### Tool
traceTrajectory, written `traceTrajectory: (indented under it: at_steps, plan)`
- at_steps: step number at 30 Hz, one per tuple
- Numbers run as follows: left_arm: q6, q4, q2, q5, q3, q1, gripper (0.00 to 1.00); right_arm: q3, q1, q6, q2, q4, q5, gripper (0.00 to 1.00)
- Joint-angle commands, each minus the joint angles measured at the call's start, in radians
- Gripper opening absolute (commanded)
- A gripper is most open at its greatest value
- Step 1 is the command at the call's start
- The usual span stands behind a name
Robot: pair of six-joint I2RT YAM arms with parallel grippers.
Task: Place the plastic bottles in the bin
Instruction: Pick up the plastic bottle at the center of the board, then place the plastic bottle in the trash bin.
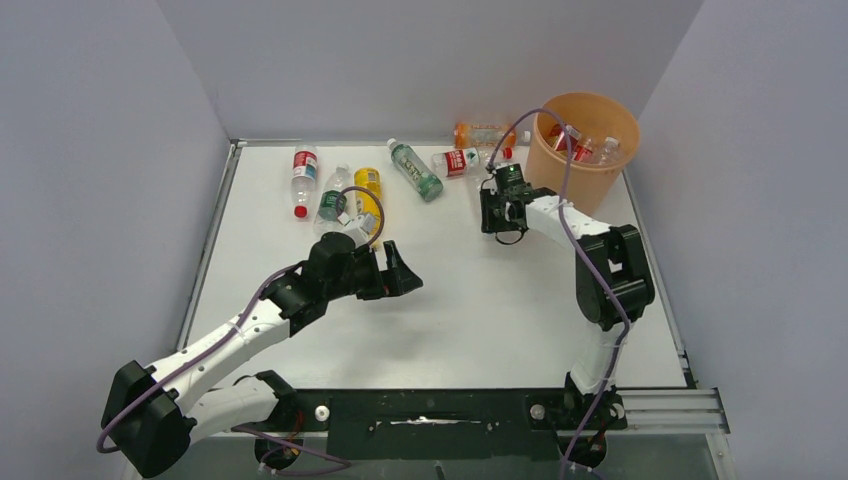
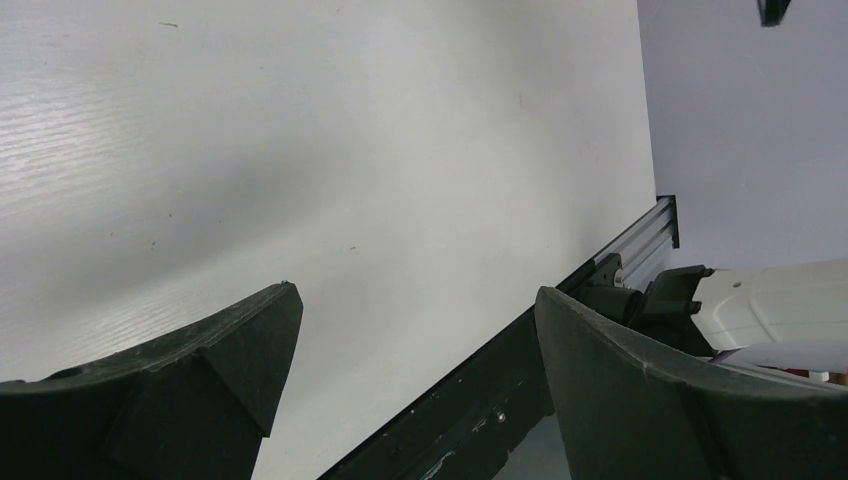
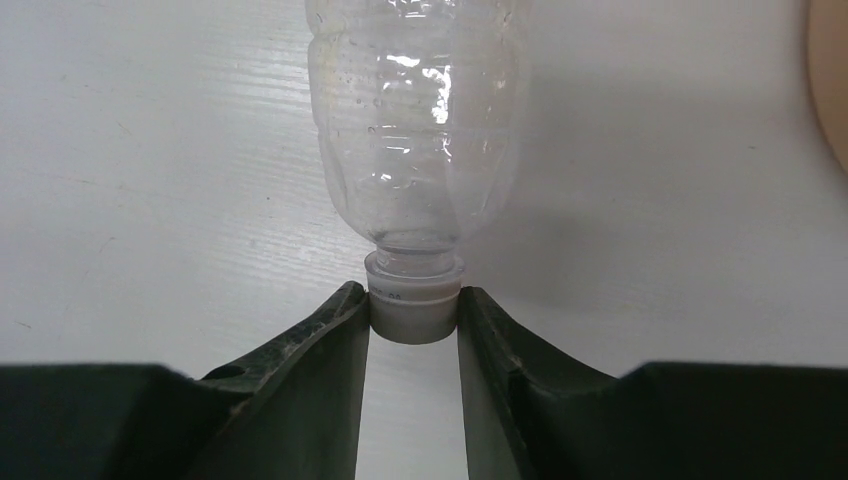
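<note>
The clear bottle goes up in my right gripper above the bin's high rim next, then outward over the bin's opening.
My right gripper is shut on the white cap of a clear plastic bottle that is held up above the white table and points away from the fingers. From above, that gripper sits just in front of the cap end of a red-labelled bottle, just left of the peach-orange bin. A few bottles lie inside the bin. My left gripper hovers open over the table's middle, nothing between its fingers.
Loose bottles lie along the back of the table: a red-labelled one, a green-labelled one, a yellow one, a green one and an orange one. Grey walls close in the table on three sides.
</note>
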Motion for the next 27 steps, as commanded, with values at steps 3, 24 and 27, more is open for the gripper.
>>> traceTrajectory:
  at_steps: [3,24,27]
  plan:
    - [-0.001,0.021,-0.022,-0.012,0.007,0.007,0.88,0.069,0.009,-0.036,-0.19,-0.025,0.049,0.18]
    - [-0.006,0.022,-0.037,-0.008,-0.008,0.008,0.88,0.404,-0.225,-0.102,-0.343,-0.195,0.015,0.25]
    - [-0.006,0.016,-0.04,-0.008,-0.005,0.009,0.88,0.44,-0.284,-0.089,-0.323,-0.194,-0.017,0.27]
